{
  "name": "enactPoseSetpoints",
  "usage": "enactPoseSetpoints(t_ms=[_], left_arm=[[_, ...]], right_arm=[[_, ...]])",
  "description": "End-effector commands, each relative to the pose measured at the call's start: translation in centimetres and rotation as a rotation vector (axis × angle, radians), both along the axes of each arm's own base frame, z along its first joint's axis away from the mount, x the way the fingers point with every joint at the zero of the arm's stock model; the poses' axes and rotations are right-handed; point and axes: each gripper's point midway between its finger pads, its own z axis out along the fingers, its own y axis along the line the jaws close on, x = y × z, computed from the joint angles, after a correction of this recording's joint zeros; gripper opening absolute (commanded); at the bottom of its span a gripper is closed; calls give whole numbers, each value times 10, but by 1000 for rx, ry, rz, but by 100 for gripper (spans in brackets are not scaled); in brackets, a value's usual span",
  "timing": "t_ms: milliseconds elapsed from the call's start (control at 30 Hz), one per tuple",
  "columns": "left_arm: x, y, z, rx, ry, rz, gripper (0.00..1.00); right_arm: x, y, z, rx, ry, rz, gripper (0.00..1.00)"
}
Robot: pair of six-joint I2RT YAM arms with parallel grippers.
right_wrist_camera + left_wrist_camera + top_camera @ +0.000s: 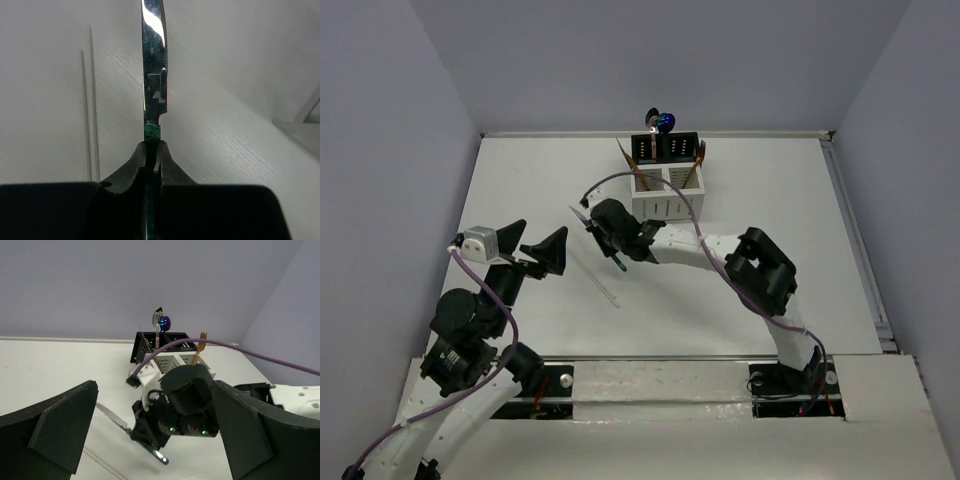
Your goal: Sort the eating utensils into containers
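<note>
My right gripper next swings outward over one white caddy section [648,182], turns the teal-handled knife's blade up and lowers the handle to release. A knife already stands in that section.
My right gripper [607,236] is shut on a teal-handled knife [583,217] and holds it above the table, left of the caddy [665,192]. In the right wrist view the silver blade [153,60] sticks straight out from the closed gripper [151,147]. The left wrist view shows the knife [114,416] slanting under that gripper [150,432]. The caddy [167,357] holds a pink-handled spoon [157,322], a blue utensil [663,122] and orange-handled ones [697,160]. My left gripper [535,242] is open and empty, left of the knife.
Two thin white sticks lie on the table below the knife; they also show in the right wrist view [91,100]. The white table [770,200] has a raised rim at the back and right. A purple cable [250,352] runs along the right arm.
</note>
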Motion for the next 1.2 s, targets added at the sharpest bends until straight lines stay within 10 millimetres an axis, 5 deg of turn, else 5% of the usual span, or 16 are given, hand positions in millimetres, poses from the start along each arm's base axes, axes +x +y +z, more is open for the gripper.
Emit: enactPoseSetpoints(t_ms=[0,200,367,400,667,1167], left_arm=[[0,3,6,-26,-24,10,99],[-1,4,6,-27,-28,11,99],[0,2,5,-21,-24,7,99],[-1,2,5,-24,-24,7,99],[0,3,5,-23,-24,12,99],[0,2,6,-25,-27,10,99]], right_arm=[[44,8,162,383,-307,-65,0],[83,-46,240,558,-476,-235,0],[134,-101,267,665,-602,-389,0],[136,-99,268,684,-611,-391,0],[176,-116,254,629,-752,-461,0],[184,-126,187,513,-736,-483,0]])
